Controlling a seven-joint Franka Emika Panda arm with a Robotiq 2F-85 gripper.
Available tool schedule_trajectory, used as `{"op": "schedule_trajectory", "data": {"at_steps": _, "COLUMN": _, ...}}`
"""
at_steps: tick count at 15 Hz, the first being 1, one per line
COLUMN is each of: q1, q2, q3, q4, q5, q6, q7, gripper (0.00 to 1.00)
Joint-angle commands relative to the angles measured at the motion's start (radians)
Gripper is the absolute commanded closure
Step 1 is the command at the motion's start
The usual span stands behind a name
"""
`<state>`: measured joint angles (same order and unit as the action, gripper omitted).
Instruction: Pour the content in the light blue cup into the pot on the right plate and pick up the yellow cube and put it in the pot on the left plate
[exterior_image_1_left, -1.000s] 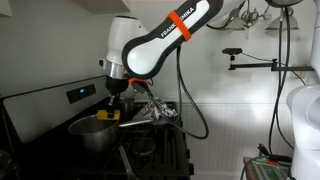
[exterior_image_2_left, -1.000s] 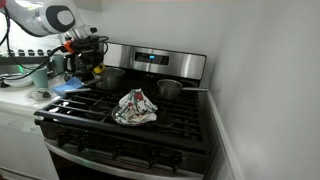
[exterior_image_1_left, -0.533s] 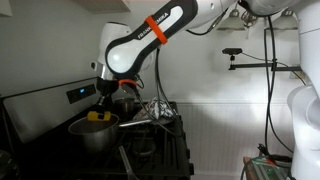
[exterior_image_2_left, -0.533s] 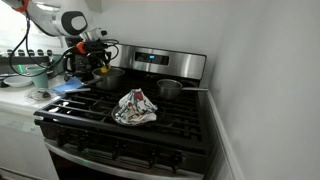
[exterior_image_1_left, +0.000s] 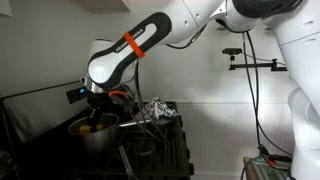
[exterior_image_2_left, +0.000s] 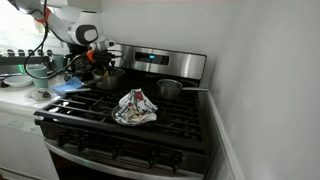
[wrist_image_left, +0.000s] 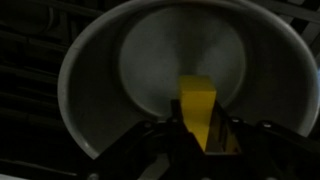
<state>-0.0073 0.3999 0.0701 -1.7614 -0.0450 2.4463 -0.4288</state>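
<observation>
My gripper should open next and let go of the yellow cube (wrist_image_left: 197, 102) over the bare bottom, because the open inside of the big steel pot is directly below.
My gripper (wrist_image_left: 196, 140) is shut on the yellow cube (wrist_image_left: 197, 102) and holds it just above the inside of the big steel pot (wrist_image_left: 90, 70). In both exterior views the gripper (exterior_image_1_left: 97, 112) (exterior_image_2_left: 93, 64) hangs low over that pot (exterior_image_1_left: 88, 136) (exterior_image_2_left: 110, 79) on the back burner. A smaller steel pot (exterior_image_2_left: 168, 90) with a long handle sits on the other back burner. A pale blue-grey cup (exterior_image_2_left: 40, 73) stands on the counter beside the stove, apart from the gripper.
A crumpled patterned cloth (exterior_image_2_left: 135, 107) lies on the stove grates (exterior_image_2_left: 120, 125) in front of the pots. A blue cloth (exterior_image_2_left: 67, 88) lies at the stove's edge. The stove's back panel (exterior_image_2_left: 150, 60) rises behind the pots.
The arm has swung over and lowered, carrying the yellow cube down to the mouth of the big steel pot. The cube stays in the jaws.
</observation>
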Motion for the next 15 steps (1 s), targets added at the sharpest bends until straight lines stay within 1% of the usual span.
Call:
{"op": "schedule_trajectory", "data": {"at_steps": 1, "q1": -0.023, "q2": 0.067, "q3": 0.022, "q4": 0.1, "q5": 0.024, "q6": -0.105, "q7": -0.024, "gripper": 0.92}}
{"op": "schedule_trajectory", "data": {"at_steps": 3, "q1": -0.027, "q2": 0.085, "q3": 0.023, "q4": 0.123, "q5": 0.027, "q6": -0.139, "q7": -0.025, "gripper": 0.92}}
{"op": "schedule_trajectory", "data": {"at_steps": 4, "q1": -0.028, "q2": 0.089, "q3": 0.023, "q4": 0.131, "q5": 0.028, "q6": -0.151, "q7": -0.022, "gripper": 0.85}}
{"op": "schedule_trajectory", "data": {"at_steps": 5, "q1": -0.027, "q2": 0.091, "q3": 0.021, "q4": 0.138, "q5": 0.025, "q6": -0.158, "q7": -0.016, "gripper": 0.44}}
{"op": "schedule_trajectory", "data": {"at_steps": 6, "q1": -0.03, "q2": 0.091, "q3": 0.022, "q4": 0.142, "q5": 0.028, "q6": -0.162, "q7": -0.019, "gripper": 0.42}}
{"op": "schedule_trajectory", "data": {"at_steps": 7, "q1": -0.031, "q2": 0.086, "q3": 0.022, "q4": 0.142, "q5": 0.027, "q6": -0.162, "q7": -0.018, "gripper": 0.37}}
{"op": "schedule_trajectory", "data": {"at_steps": 11, "q1": -0.034, "q2": 0.039, "q3": 0.019, "q4": 0.119, "q5": 0.028, "q6": -0.144, "q7": -0.005, "gripper": 0.08}}
{"op": "schedule_trajectory", "data": {"at_steps": 12, "q1": -0.036, "q2": 0.024, "q3": 0.019, "q4": 0.111, "q5": 0.032, "q6": -0.143, "q7": -0.005, "gripper": 0.02}}
{"op": "schedule_trajectory", "data": {"at_steps": 15, "q1": -0.042, "q2": -0.023, "q3": 0.022, "q4": 0.093, "q5": 0.055, "q6": -0.156, "q7": -0.001, "gripper": 0.0}}
